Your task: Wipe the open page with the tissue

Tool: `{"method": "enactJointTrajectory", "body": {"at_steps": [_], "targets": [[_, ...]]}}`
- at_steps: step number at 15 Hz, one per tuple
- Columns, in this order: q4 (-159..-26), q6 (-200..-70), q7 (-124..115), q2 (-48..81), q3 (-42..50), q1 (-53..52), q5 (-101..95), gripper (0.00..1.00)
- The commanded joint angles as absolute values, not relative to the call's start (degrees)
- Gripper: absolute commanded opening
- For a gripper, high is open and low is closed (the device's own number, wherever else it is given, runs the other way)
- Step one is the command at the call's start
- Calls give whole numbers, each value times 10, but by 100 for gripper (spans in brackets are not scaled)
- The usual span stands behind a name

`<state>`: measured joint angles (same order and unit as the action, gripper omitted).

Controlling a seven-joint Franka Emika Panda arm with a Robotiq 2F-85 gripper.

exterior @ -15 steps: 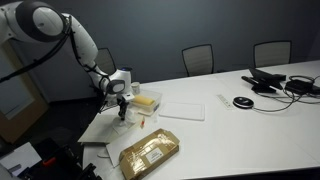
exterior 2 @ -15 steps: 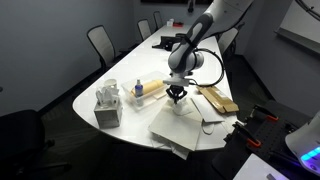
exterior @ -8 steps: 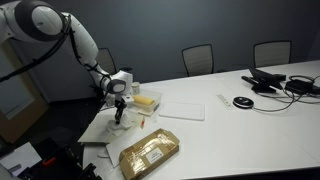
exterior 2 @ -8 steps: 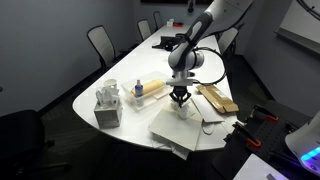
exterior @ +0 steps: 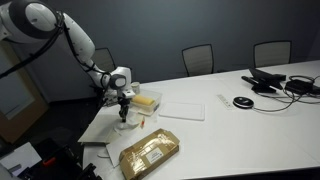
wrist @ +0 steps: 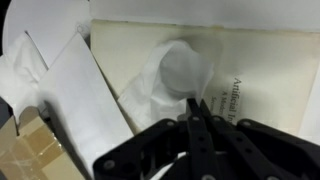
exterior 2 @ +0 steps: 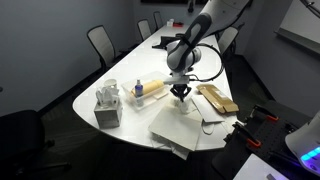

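Observation:
The spot on the tabletop (exterior 2: pixel 136 126) beside the tissue box, past the book's edge, is clear, so my gripper will next lift the tissue over, lower it there and let go of it.
The open page (wrist: pixel 250 60) is pale cream with printed text and fills the upper right of the wrist view. The book lies spread at the table's near end in both exterior views (exterior: pixel 108 126) (exterior 2: pixel 183 126). The tissue (wrist: pixel 168 78) is a crumpled white wad held in my fingertips, over the page. My gripper (wrist: pixel 192 103) is shut, with its tips pinching the tissue. In both exterior views the gripper (exterior: pixel 124 113) (exterior 2: pixel 181 97) points straight down onto the book.
A tan cardboard box (exterior: pixel 150 152) (exterior 2: pixel 217 98) lies beside the book. A white pad (exterior: pixel 183 109) and a clear box with yellow contents (exterior: pixel 147 100) (exterior 2: pixel 150 88) are close by. A tissue box (exterior 2: pixel 108 106) stands near the table edge. Chairs ring the table.
My gripper has moved a short way over the page with the tissue in its grip. Nothing else has moved.

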<state>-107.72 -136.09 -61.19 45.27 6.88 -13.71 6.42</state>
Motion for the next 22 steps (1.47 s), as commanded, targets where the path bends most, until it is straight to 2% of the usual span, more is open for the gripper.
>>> {"method": "enactJointTrajectory", "body": {"at_steps": [1, 13, 22], "targets": [[-1046, -1346, -660, 456, 93, -166, 14, 0], [-1029, -1437, -594, 472, -3, -97, 85, 0], [-1027, -1421, -409, 431, -87, -74, 159, 0]]}}
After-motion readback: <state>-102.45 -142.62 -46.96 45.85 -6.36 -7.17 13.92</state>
